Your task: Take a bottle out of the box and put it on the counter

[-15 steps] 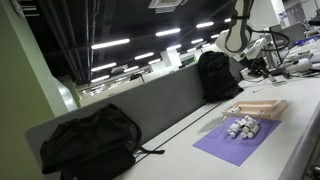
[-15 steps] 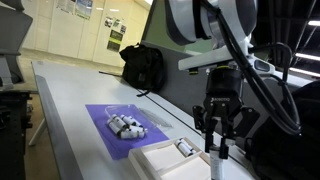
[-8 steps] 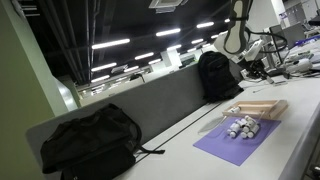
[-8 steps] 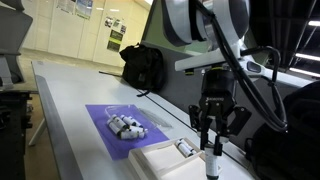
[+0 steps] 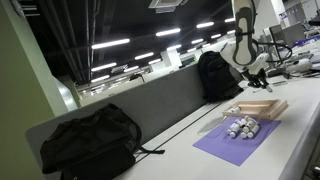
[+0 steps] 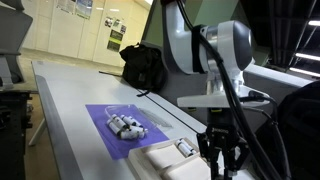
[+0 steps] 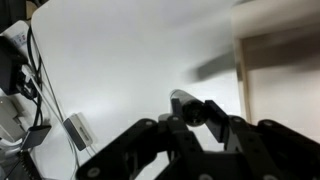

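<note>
Next, my gripper brings the small dark-capped bottle down onto the off-white counter beside the wooden box, then opens.
My gripper (image 7: 190,113) is shut on a small dark-capped bottle (image 7: 182,102), seen end-on in the wrist view above the off-white counter (image 7: 130,55). In an exterior view the gripper (image 6: 222,162) hangs low beside the tan wooden box (image 6: 160,163), just past its near end. Two more bottles (image 6: 185,148) lie in the box. In another exterior view the box (image 5: 256,107) sits behind the purple mat (image 5: 238,138), under the arm (image 5: 244,42). The box's edge also shows at the right of the wrist view (image 7: 285,85).
Several small bottles (image 6: 127,127) lie on the purple mat (image 6: 105,118). A black backpack (image 5: 88,140) and another (image 5: 216,74) lean against the dark grey divider (image 5: 165,100). Cables and a power strip (image 7: 75,130) lie off the counter's edge.
The arm has swung away from over the box and come down, carrying the bottle lower toward the counter beside the box.
</note>
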### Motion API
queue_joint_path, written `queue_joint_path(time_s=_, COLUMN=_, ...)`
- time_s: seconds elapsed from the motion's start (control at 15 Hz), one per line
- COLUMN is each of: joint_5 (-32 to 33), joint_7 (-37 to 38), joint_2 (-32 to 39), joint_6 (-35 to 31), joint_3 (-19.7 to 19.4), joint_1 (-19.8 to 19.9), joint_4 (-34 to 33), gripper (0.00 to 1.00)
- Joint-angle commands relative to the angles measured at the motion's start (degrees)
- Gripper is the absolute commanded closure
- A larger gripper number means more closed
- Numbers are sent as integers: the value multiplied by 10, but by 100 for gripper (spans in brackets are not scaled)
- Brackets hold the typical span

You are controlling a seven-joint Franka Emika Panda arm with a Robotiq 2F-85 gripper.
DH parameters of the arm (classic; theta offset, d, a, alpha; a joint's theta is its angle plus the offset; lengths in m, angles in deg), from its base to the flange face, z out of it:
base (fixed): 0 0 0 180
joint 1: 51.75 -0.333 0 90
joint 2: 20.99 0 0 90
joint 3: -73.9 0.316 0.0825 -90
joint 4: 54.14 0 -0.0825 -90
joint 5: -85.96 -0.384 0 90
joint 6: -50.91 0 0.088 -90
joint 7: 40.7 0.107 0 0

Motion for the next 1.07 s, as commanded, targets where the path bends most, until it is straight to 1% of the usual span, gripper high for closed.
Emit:
queue_joint_path(time_s=0.0, joint_5=77, joint_7=122, joint_2=55, joint_6=-72, joint_3=-67, joint_1=-44, joint_4=-37, gripper=93)
queue_joint_path(time_s=0.13, joint_5=113, joint_7=185, joint_2=83, joint_6=-103, joint_3=-103, joint_1=-66, joint_4=-54, gripper=93)
queue_joint_path(time_s=0.33, joint_5=142, joint_7=262, joint_2=116, joint_6=-122, joint_3=-135, joint_1=-87, joint_4=-73, gripper=93)
queue_joint_path(time_s=0.47, joint_5=139, joint_7=281, joint_2=131, joint_6=-111, joint_3=-133, joint_1=-86, joint_4=-82, gripper=93)
queue_joint_path(time_s=0.53, joint_5=129, joint_7=281, joint_2=134, joint_6=-105, joint_3=-127, joint_1=-83, joint_4=-84, gripper=45)
queue_joint_path(time_s=0.6, joint_5=121, joint_7=280, joint_2=136, joint_6=-102, joint_3=-123, joint_1=-82, joint_4=-84, gripper=45)
queue_joint_path(time_s=0.67, joint_5=120, joint_7=282, joint_2=138, joint_6=-102, joint_3=-124, joint_1=-83, joint_4=-85, gripper=40)
queue_joint_path(time_s=0.87, joint_5=107, joint_7=274, joint_2=133, joint_6=-96, joint_3=-116, joint_1=-77, joint_4=-83, gripper=18)
queue_joint_path(time_s=1.0, joint_5=68, joint_7=231, joint_2=103, joint_6=-77, joint_3=-92, joint_1=-57, joint_4=-71, gripper=6)
